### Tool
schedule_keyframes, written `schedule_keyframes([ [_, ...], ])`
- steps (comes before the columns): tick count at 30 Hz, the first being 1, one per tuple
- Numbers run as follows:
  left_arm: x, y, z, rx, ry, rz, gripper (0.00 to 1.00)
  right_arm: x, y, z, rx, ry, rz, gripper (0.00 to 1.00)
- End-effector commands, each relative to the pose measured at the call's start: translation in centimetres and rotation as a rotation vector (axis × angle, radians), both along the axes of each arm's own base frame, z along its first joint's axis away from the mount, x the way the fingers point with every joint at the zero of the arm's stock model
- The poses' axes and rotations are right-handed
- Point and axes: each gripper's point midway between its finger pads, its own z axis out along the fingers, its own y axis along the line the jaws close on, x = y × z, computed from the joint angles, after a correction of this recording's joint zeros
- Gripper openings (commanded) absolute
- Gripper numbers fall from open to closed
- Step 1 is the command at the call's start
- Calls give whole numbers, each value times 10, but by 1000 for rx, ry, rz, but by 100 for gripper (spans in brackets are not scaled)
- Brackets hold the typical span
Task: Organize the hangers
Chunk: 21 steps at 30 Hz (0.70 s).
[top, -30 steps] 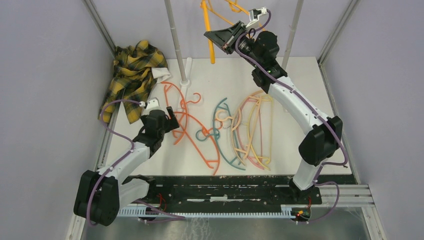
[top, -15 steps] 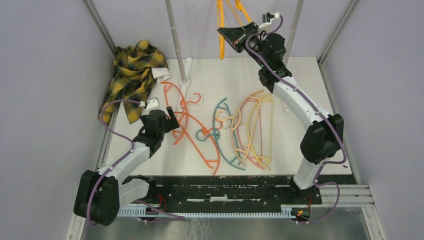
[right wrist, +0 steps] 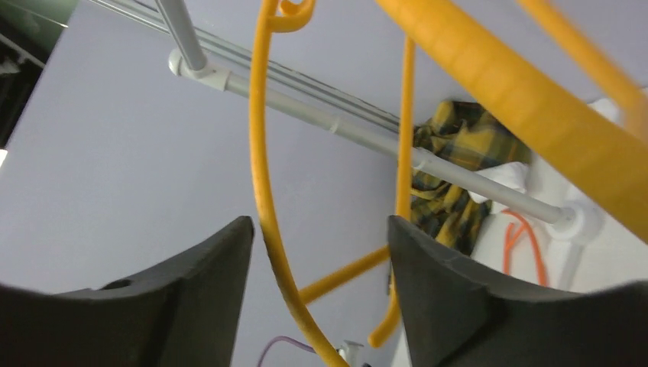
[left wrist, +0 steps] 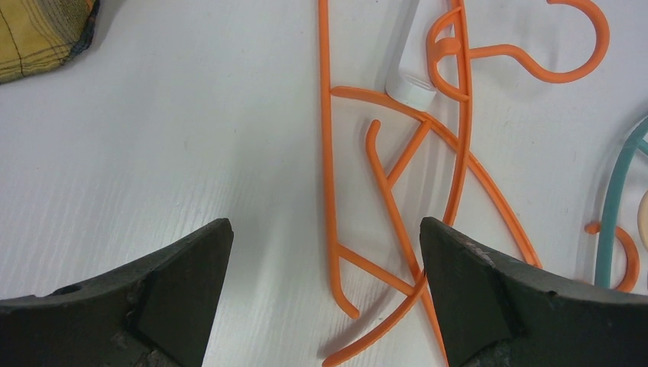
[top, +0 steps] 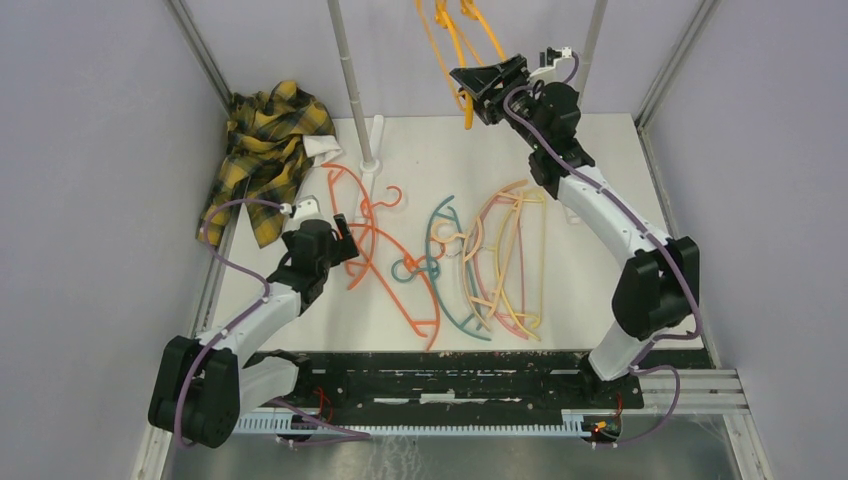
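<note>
My left gripper moves down and to its right in the top view next, fingers astride the orange hanger's curved bar [top: 371, 257] [left wrist: 452, 202]. The bar lies uppermost there, hence this move.
Several hangers lie on the white table [top: 600, 290]: orange ones [top: 352, 205], a teal one [top: 441, 262], and pink and pale yellow ones [top: 505, 262]. Two yellow-orange hangers [top: 452, 52] hang high at the back. My right gripper [top: 466, 92] is raised beside them, open. One thin yellow-orange hanger bar [right wrist: 264, 191] runs loose between its jaws [right wrist: 319, 229], closer to the left jaw. My left gripper [top: 348, 240] hovers low over the orange hangers [left wrist: 386, 199], open [left wrist: 325, 229] and holding nothing.
A yellow-and-black plaid shirt [top: 265, 150] is heaped at the table's back left corner. Grey upright poles [top: 352, 85] [top: 590, 40] stand at the back, and a horizontal rail [right wrist: 344, 126] joins them. A white tube end [left wrist: 409, 80] rests among the orange hangers.
My right gripper carried the yellow-orange hanger rightward along the back, then opened its jaws around it. The left arm has not moved.
</note>
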Motion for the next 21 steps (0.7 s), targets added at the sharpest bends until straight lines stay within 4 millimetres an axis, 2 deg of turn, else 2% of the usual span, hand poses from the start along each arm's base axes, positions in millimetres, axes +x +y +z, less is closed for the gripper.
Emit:
schedule_keyframes([
  [1,14,2,18,-9,-60,30,99,-42,-31,48,-80,-151,-94,78],
  [5,14,1,13,-8,-50,28,99,-67,-53,44,-217,-182,-175,88],
  [10,15,0,6,-6,-34,28,99,-94,-86,13,-437,-171,-289,97],
  [15,16,-1,0,-8,-22,22,99,-121,-122,-29,-650,-108,-386,98],
  [18,17,-2,-3,-5,-15,22,99,-132,-127,-55,-744,-69,-380,97],
  [21,18,-4,-5,-7,-3,12,99,-139,-125,-93,-847,-10,-347,96],
])
